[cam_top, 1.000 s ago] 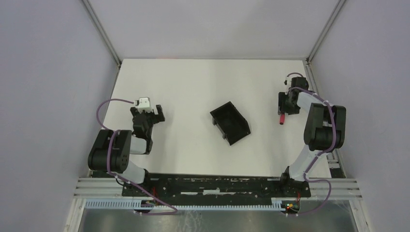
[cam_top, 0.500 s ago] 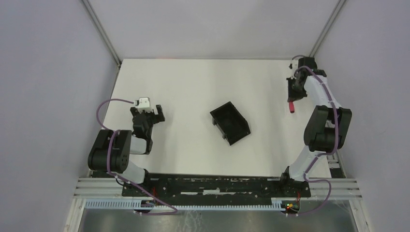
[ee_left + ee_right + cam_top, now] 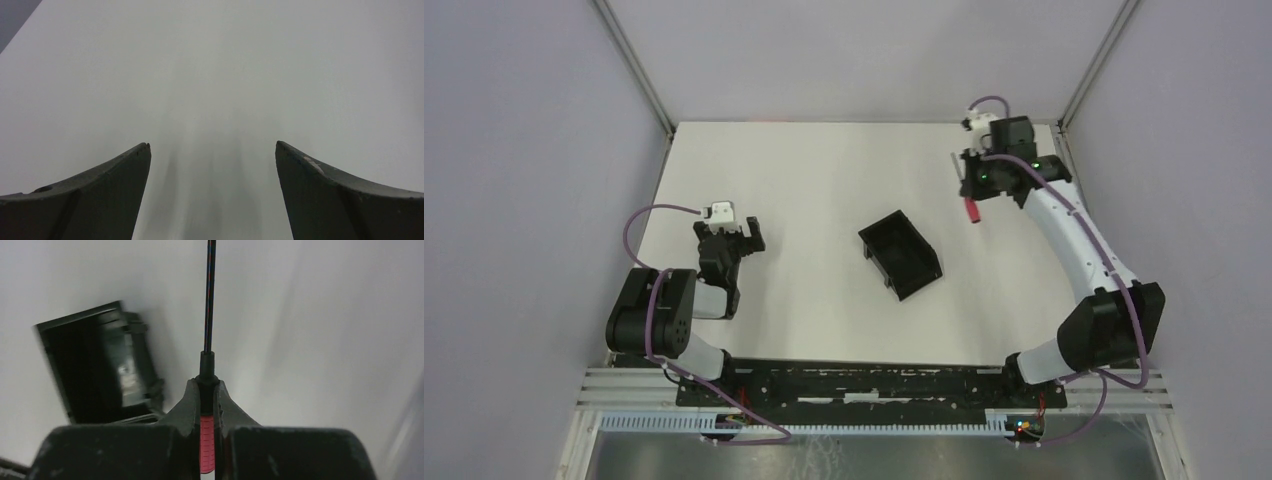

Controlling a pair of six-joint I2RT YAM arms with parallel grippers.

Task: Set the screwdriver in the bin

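The right gripper carries the screwdriver [image 3: 971, 209] back across next, moves down and lets go of it, since the bin's open inside is below the gripper and to its left in the top view.
The black bin [image 3: 901, 254] sits open-topped near the middle of the white table; it also shows at the left of the right wrist view [image 3: 100, 370]. My right gripper [image 3: 971, 190] is raised at the far right, up and right of the bin, shut on the screwdriver [image 3: 971, 209]. In the right wrist view the jaws [image 3: 206, 385] clamp its red handle [image 3: 206, 442], and the thin dark shaft [image 3: 210, 295] points straight ahead. My left gripper [image 3: 742, 236] rests low at the left, open and empty [image 3: 212, 150].
The white table [image 3: 824, 180] is bounded by grey walls with metal corner posts at the back. A black rail with cables runs along the near edge [image 3: 864, 385].
My right arm has lifted the screwdriver off the table at the right and swung it back and left toward the bin. The left arm and the bin have not moved.
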